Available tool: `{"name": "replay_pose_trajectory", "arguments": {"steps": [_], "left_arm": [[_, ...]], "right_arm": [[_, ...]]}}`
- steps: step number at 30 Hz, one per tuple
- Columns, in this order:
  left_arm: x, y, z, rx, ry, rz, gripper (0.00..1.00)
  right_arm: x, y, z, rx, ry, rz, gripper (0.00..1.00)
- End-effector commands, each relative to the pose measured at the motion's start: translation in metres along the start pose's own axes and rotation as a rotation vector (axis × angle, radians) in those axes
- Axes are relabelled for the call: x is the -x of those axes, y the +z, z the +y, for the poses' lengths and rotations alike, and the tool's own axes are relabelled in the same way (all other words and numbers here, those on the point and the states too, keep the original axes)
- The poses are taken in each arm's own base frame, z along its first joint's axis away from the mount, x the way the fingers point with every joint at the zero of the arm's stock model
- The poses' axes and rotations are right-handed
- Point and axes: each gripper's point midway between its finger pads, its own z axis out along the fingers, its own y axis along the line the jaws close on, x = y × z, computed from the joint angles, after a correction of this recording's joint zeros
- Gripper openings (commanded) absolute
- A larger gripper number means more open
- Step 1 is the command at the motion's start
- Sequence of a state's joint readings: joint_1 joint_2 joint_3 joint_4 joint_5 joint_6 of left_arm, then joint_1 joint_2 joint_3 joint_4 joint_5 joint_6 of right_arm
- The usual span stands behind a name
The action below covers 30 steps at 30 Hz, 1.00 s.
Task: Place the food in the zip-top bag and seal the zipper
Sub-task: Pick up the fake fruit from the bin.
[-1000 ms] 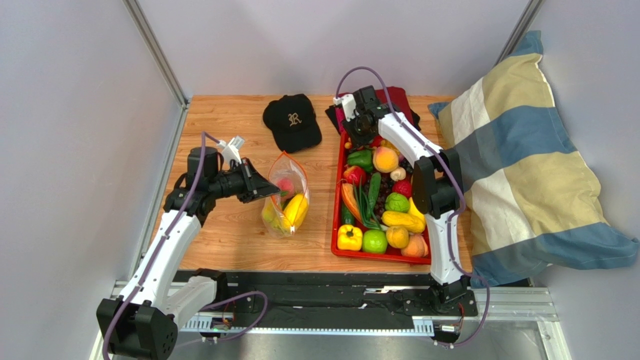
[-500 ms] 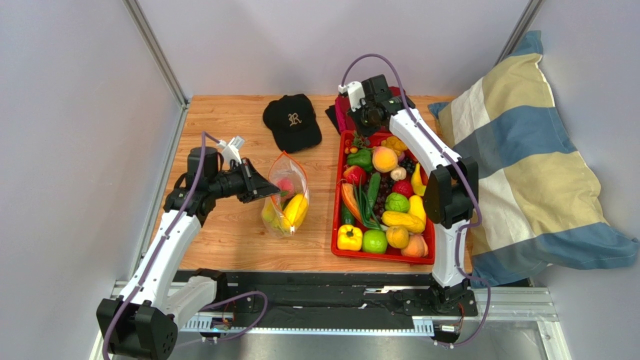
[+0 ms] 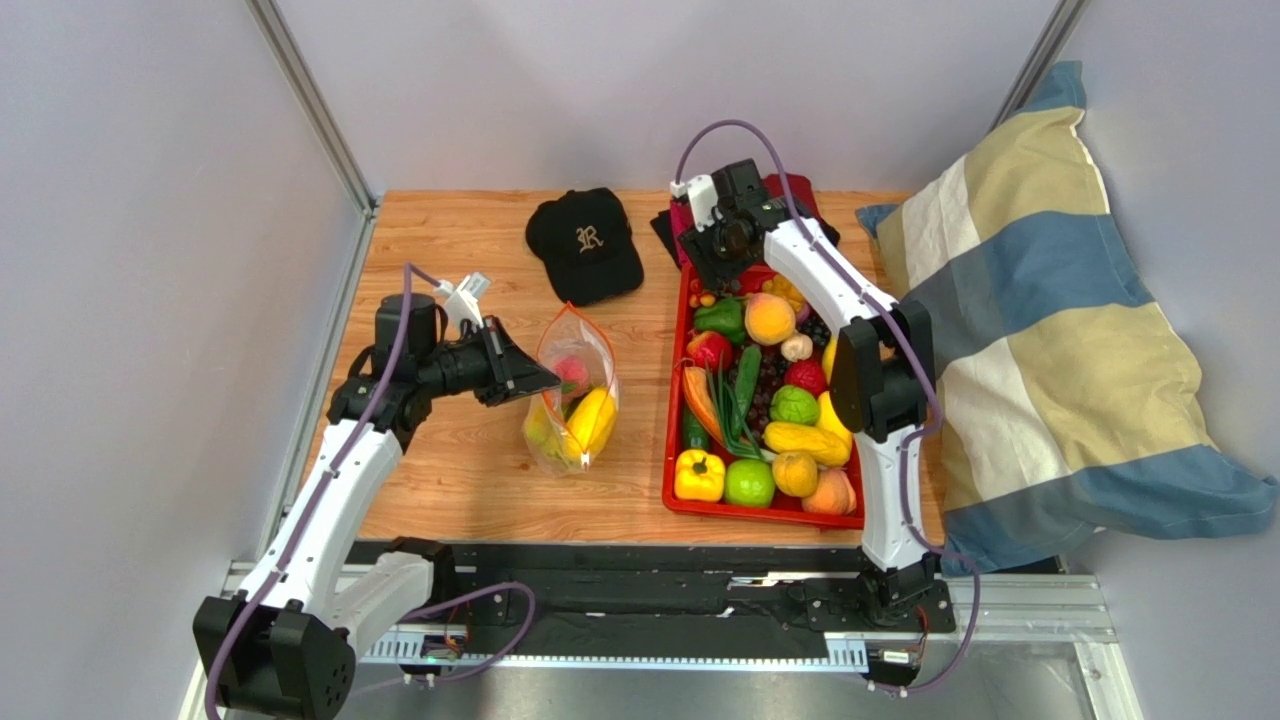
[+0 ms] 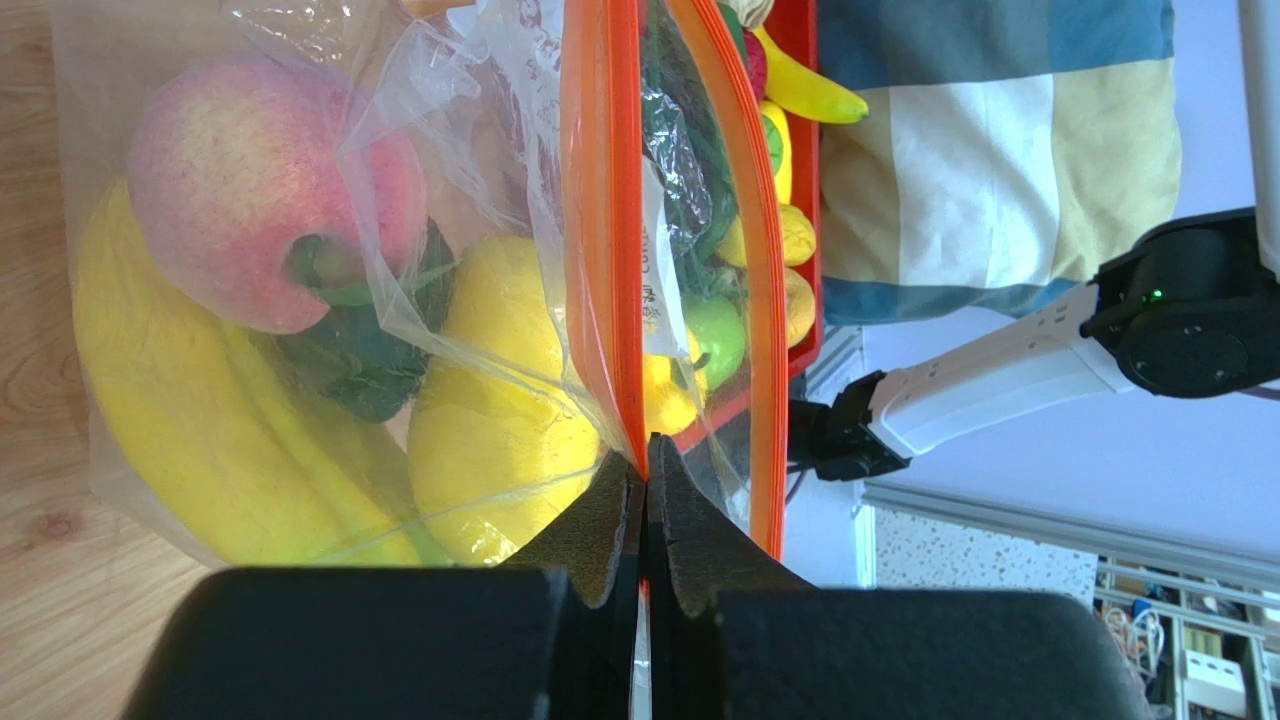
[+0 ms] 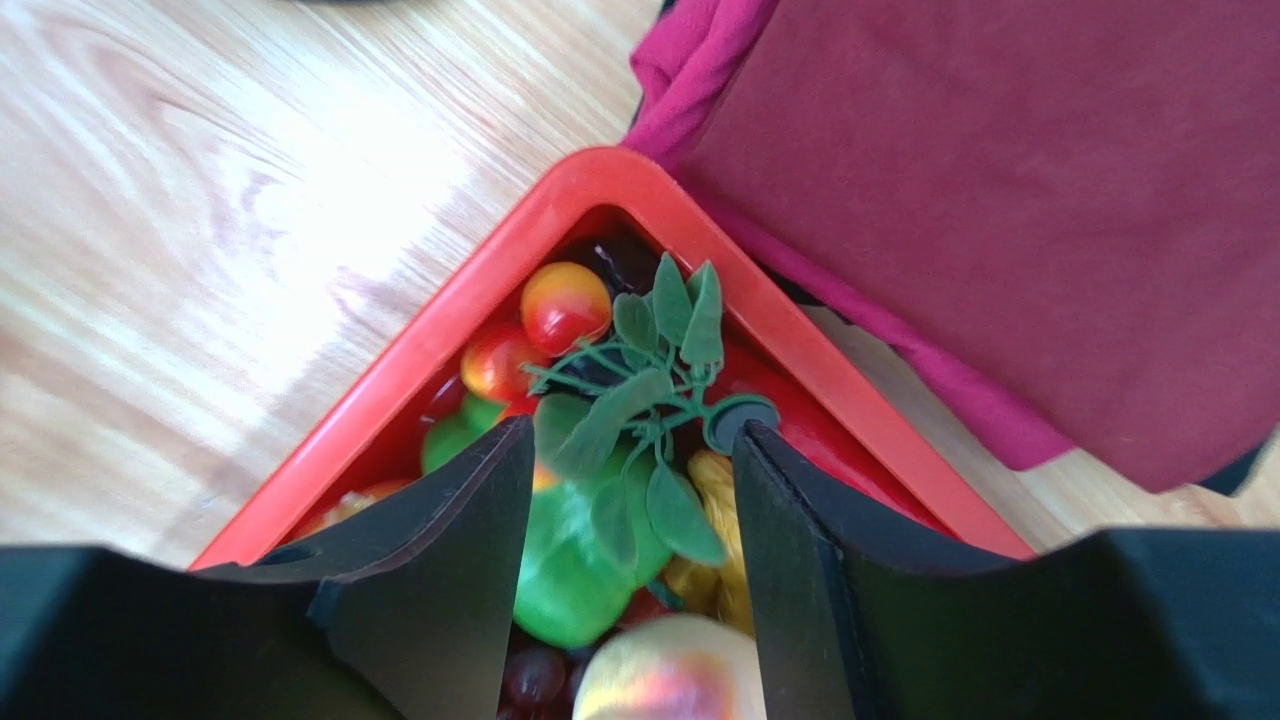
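The stem lies uncovered between the open fingers, so the robot's right gripper should next go down into the tray's far corner onto the sprig's green stem (image 5: 675, 405) and close.
The zip-top bag (image 3: 576, 393) lies on the wooden table left of the red tray. It holds a yellow banana bunch (image 4: 166, 405), a yellow mango-like fruit (image 4: 496, 420), a red fruit (image 4: 256, 195) and a green piece (image 4: 353, 353). My left gripper (image 4: 646, 477) is shut on one side of the orange-red zipper (image 4: 601, 225); the other side stands apart, so the mouth gapes. In the top view this gripper (image 3: 529, 378) is at the bag's left edge. My right gripper (image 5: 631, 435) is open and empty, over a green leafy sprig (image 5: 646, 375) in the tray's far corner.
The red tray (image 3: 672, 435) holds several more toy fruits and vegetables. A black cap (image 3: 586, 240) lies at the back. A maroon cloth (image 5: 1022, 195) lies behind the tray. A striped pillow (image 3: 1052, 345) fills the right side.
My right gripper rose a little over the tray's far end. The left gripper and the bag have not moved.
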<state>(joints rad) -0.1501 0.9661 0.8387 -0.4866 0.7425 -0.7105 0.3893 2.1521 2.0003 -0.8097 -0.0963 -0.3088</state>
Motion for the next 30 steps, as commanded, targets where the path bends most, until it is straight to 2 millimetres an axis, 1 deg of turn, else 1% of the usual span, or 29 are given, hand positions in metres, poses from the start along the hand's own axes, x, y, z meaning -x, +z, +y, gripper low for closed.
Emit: {"name": "replay_pose_trajectory", "arguments": {"steps": [1,3,5,6,7,9,10,11,12,13,16,17,19,20,22,23,24,25,26,27,30], "left_arm": [[0.006,-0.002,-0.008,-0.02,0.045,-0.017,0.0],[0.006,-0.002,-0.008,-0.021,0.046,-0.018,0.0],[0.006,-0.001,-0.007,-0.02,0.043,-0.016,0.0],[0.006,-0.001,-0.007,-0.02,0.042,-0.014,0.0],[0.006,-0.001,-0.007,-0.02,0.044,-0.016,0.0],[0.006,-0.001,-0.006,-0.019,0.043,-0.015,0.0],[0.006,-0.001,-0.007,-0.021,0.043,-0.013,0.0],[0.006,-0.001,-0.007,-0.022,0.044,-0.012,0.0],[0.006,-0.001,-0.007,-0.021,0.043,-0.013,0.0],[0.006,0.0,-0.007,-0.021,0.045,-0.013,0.0],[0.006,0.0,-0.007,-0.024,0.043,-0.011,0.0],[0.006,-0.001,-0.007,-0.025,0.045,-0.013,0.0],[0.006,-0.001,-0.008,-0.028,0.044,-0.014,0.0],[0.006,-0.001,-0.008,-0.028,0.044,-0.014,0.0],[0.006,-0.002,-0.009,-0.031,0.046,-0.016,0.0],[0.006,-0.001,-0.009,-0.031,0.046,-0.016,0.0],[0.006,-0.002,-0.01,-0.033,0.048,-0.016,0.0],[0.006,-0.002,-0.01,-0.034,0.047,-0.015,0.0],[0.006,-0.002,-0.011,-0.035,0.049,-0.016,0.0],[0.006,-0.002,-0.011,-0.036,0.047,-0.017,0.0],[0.006,-0.002,-0.011,-0.038,0.045,-0.017,0.0]], "right_arm": [[0.002,0.016,-0.007,-0.03,-0.024,0.0,0.54],[-0.001,0.02,-0.008,-0.035,-0.024,0.008,0.54],[-0.002,0.021,-0.008,-0.042,-0.018,0.011,0.44],[-0.003,0.02,-0.009,-0.043,-0.01,0.011,0.38],[0.001,0.016,-0.008,-0.044,-0.012,0.0,0.27],[0.004,0.01,-0.01,-0.049,-0.016,-0.008,0.17],[0.008,0.002,-0.01,-0.052,-0.02,-0.023,0.05],[0.009,-0.002,-0.01,-0.053,-0.022,-0.024,0.01],[0.011,-0.007,-0.01,-0.052,-0.023,-0.029,0.0],[0.018,-0.018,-0.01,-0.053,-0.022,-0.051,0.0],[0.027,-0.038,-0.005,-0.035,-0.011,-0.083,0.0],[0.032,-0.05,-0.003,-0.028,-0.009,-0.106,0.0],[0.039,-0.065,0.0,-0.022,0.004,-0.133,0.0],[0.045,-0.079,0.004,-0.008,0.005,-0.159,0.0],[0.05,-0.093,0.008,0.007,0.009,-0.182,0.0],[0.051,-0.1,0.015,0.035,0.017,-0.19,0.0],[0.056,-0.115,0.018,0.048,0.017,-0.218,0.0],[0.059,-0.122,0.024,0.069,0.017,-0.231,0.0],[0.06,-0.131,0.035,0.116,0.023,-0.245,0.0],[0.066,-0.149,0.042,0.139,0.023,-0.28,0.0],[0.073,-0.175,0.078,0.272,0.03,-0.328,0.0]]}}
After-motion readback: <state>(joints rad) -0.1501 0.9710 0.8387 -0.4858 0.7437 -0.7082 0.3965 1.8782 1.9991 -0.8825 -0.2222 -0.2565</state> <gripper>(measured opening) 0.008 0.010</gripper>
